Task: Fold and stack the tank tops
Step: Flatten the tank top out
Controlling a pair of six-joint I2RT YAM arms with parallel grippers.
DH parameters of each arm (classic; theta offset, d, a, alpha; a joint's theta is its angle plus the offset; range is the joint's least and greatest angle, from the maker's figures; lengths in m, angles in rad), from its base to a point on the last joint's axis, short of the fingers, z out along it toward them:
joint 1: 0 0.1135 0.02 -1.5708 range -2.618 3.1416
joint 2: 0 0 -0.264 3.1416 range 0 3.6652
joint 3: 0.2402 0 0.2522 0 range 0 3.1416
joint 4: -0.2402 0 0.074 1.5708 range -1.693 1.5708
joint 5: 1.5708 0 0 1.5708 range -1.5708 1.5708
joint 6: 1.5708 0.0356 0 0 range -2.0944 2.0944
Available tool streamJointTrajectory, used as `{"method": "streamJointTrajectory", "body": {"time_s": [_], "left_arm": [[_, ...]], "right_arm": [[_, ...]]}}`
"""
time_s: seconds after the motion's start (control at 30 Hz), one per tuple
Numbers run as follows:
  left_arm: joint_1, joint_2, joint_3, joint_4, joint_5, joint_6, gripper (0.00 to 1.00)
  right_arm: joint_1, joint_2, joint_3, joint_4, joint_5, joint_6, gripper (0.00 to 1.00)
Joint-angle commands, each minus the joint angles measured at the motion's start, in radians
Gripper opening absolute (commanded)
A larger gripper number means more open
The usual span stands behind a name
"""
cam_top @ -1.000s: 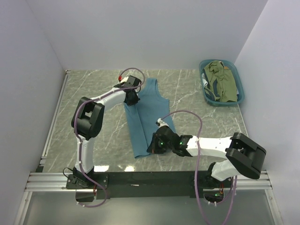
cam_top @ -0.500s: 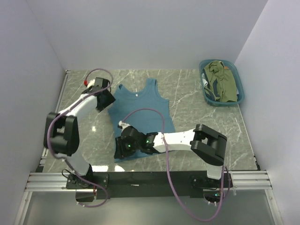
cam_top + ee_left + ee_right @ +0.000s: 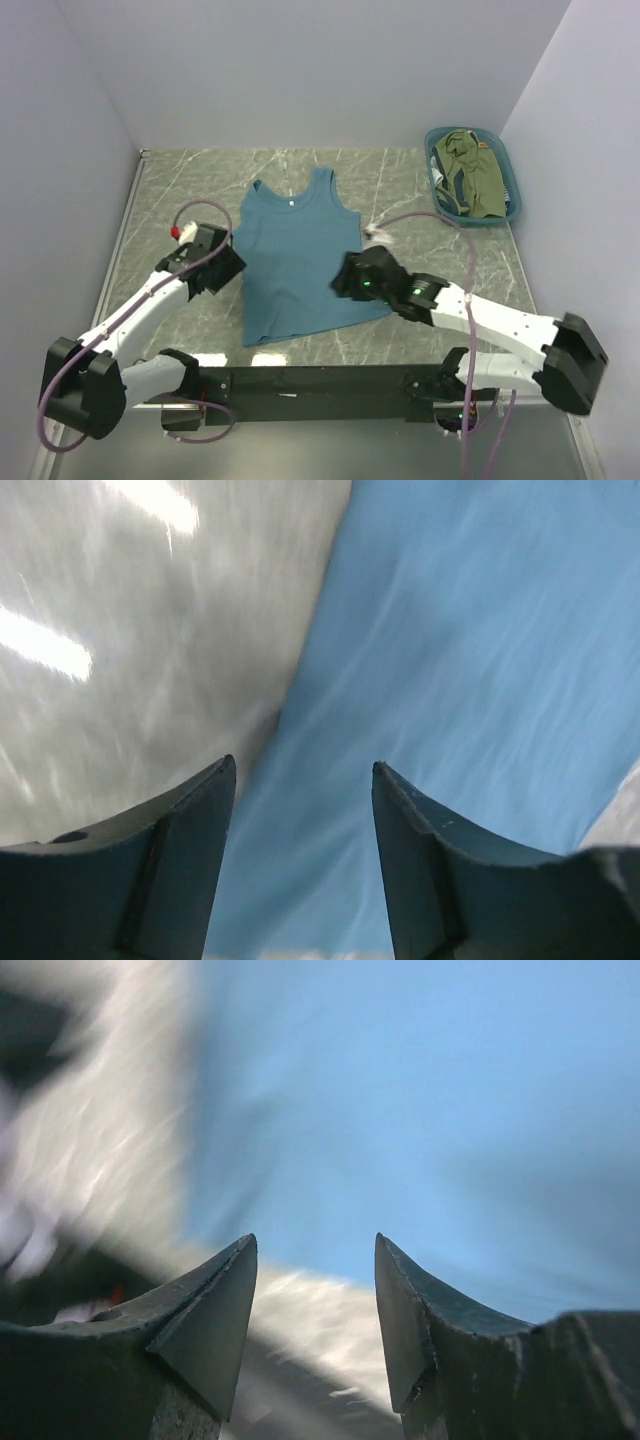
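The tank top's near hem corner is below my right gripper and to its right in the top view, so I need to move the open fingers that way and down onto it.
The teal-blue tank top lies spread flat in the middle of the table, straps toward the back. My left gripper hovers at its left edge, open, with only blue cloth and bare table between its fingers. At the top's right edge, low on that side, my right gripper is open and holds nothing; the blurred blue cloth fills the view beyond it. An olive-green tank top sits crumpled in the basket. I cannot make out a striped top.
The teal plastic basket stands at the back right against the wall. White walls close in the marbled table on three sides. The arms' black base rail runs along the near edge.
The teal top was folded lengthwise with both grippers on it; it now lies opened out flat. Both grippers have let go and drawn back, the left to its left side, the right to its right.
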Motion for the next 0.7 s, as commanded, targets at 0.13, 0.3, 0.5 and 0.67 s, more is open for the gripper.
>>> {"method": "streamJointTrajectory", "body": {"time_s": [0.13,0.3,0.5,0.67], "left_arm": [[-0.182,-0.082,-0.027,-0.247,-0.037,-0.279,0.63],[-0.222,-0.122,-0.085,-0.296,-0.005,-0.331,0.61],[-0.236,-0.123,-0.154,-0.273,0.041,-0.305,0.60],[-0.245,-0.140,-0.190,-0.276,0.092,-0.299,0.59]], "right_arm": [[-0.257,-0.175,-0.190,-0.252,0.145,0.051,0.56],[-0.323,-0.186,-0.235,-0.266,0.156,0.040,0.53],[-0.331,-0.100,-0.224,-0.249,0.164,0.022,0.50],[-0.331,-0.022,-0.235,-0.209,0.139,0.014,0.47]]}}
